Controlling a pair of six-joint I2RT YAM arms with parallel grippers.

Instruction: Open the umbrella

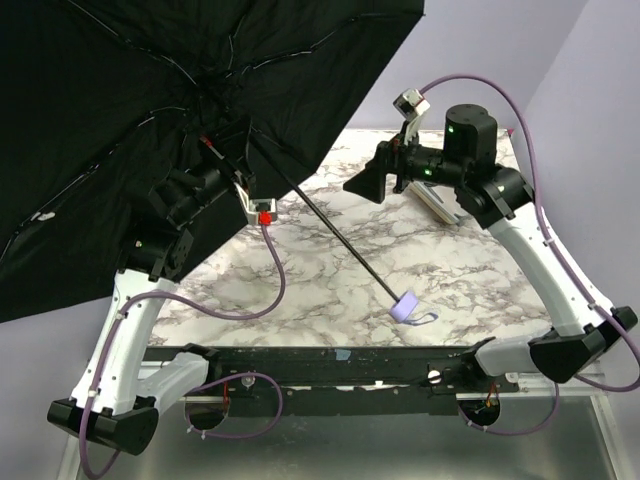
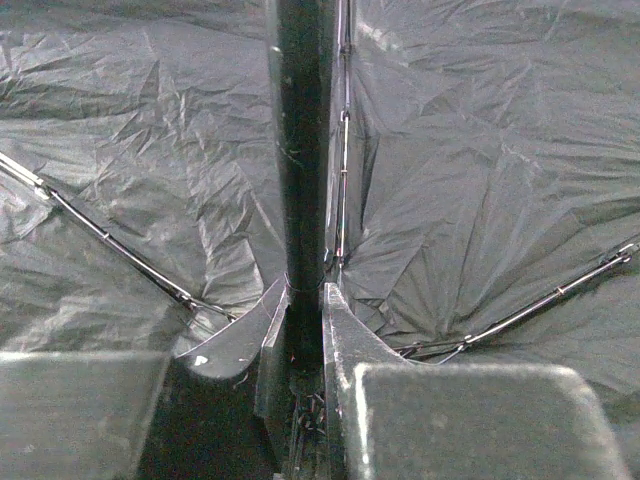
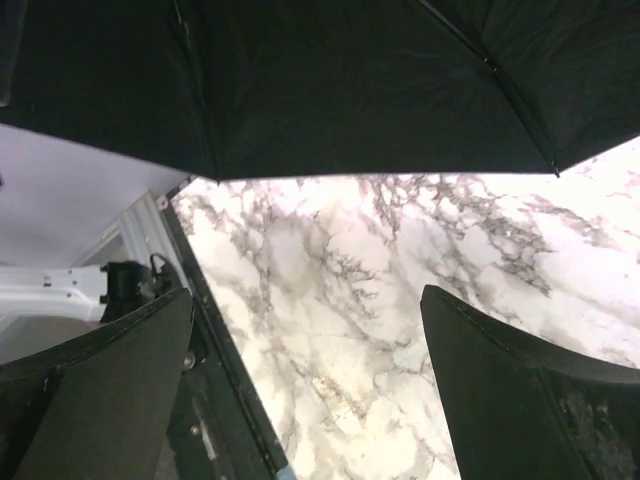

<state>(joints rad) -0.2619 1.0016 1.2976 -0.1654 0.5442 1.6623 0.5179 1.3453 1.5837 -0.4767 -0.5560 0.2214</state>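
Note:
My right gripper draws back next and closes on the umbrella's lower stem beside the lavender handle, since that part of the stem lies back from its open fingers.
The umbrella's canopy (image 1: 150,100) is spread wide open, its black underside facing me, at the upper left. Its thin black shaft (image 1: 330,235) runs down to the small lavender handle (image 1: 406,306), which hangs in the air above the marble table. My left gripper (image 1: 215,160) is shut on the shaft close under the canopy; in the left wrist view the shaft (image 2: 300,150) sits between the fingers (image 2: 345,330), with ribs and black fabric behind. My right gripper (image 1: 365,178) is open and empty, above the table's far right. The canopy edge (image 3: 330,90) fills the top of the right wrist view.
The marble table (image 1: 400,250) has a black rail along its near edge (image 1: 350,360). A cream and dark flat thing (image 1: 438,205) lies partly hidden under the right arm at the back right. Lavender walls stand behind and to the right.

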